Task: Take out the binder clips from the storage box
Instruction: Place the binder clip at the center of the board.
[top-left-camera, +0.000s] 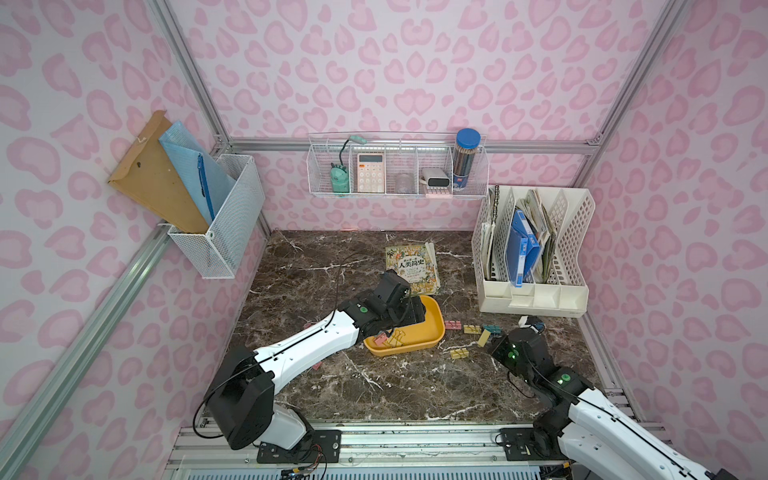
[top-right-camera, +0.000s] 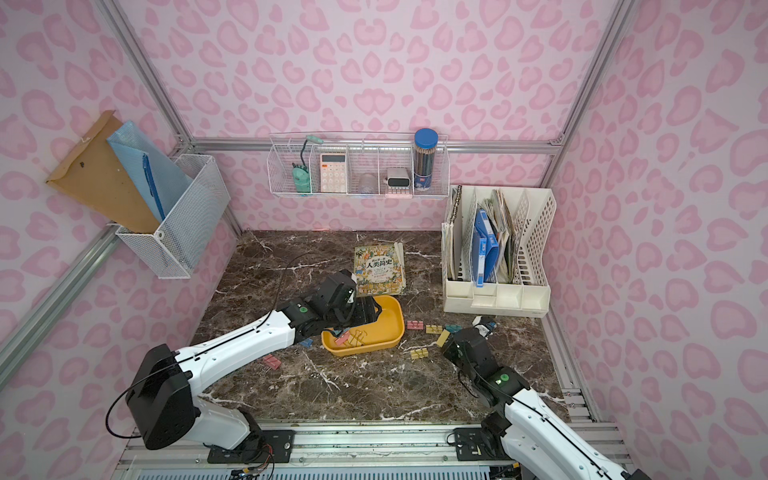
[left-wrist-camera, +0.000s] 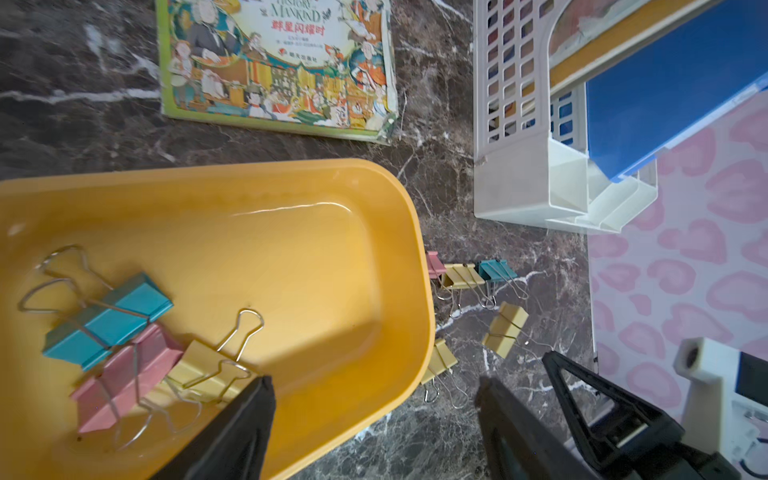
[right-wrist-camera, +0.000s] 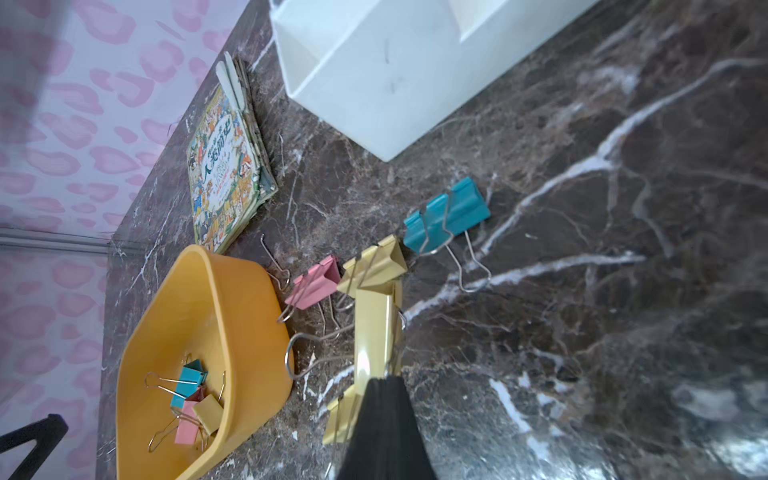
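Observation:
My right gripper is to draw back and go down onto the open patch of bare marble beside the near yellow clip to release the yellow clip.
The storage box, a shallow yellow tray (top-left-camera: 432, 328) (top-right-camera: 390, 328) (left-wrist-camera: 291, 249) (right-wrist-camera: 166, 332), sits mid-table. Three binder clips lie in it: teal (left-wrist-camera: 108, 322), pink (left-wrist-camera: 129, 378) and yellow (left-wrist-camera: 203, 370), also visible as a cluster (top-left-camera: 390, 338) (right-wrist-camera: 191, 403). My left gripper (top-left-camera: 409, 316) (left-wrist-camera: 374, 381) is open above the tray. My right gripper (top-left-camera: 492, 341) (right-wrist-camera: 382, 380) is shut on a yellow clip (right-wrist-camera: 374, 332) (top-right-camera: 443, 337) right of the tray. On the marble lie more clips: pink (right-wrist-camera: 316, 282), yellow (right-wrist-camera: 374, 262), teal (right-wrist-camera: 446, 216) and another yellow (top-left-camera: 458, 353).
A picture book (top-left-camera: 413, 266) lies behind the tray. A white file organizer (top-left-camera: 536, 249) stands at the back right. Pink (top-right-camera: 272, 361) and blue (top-right-camera: 306, 343) clips lie beside my left arm. Wire baskets hang on the walls.

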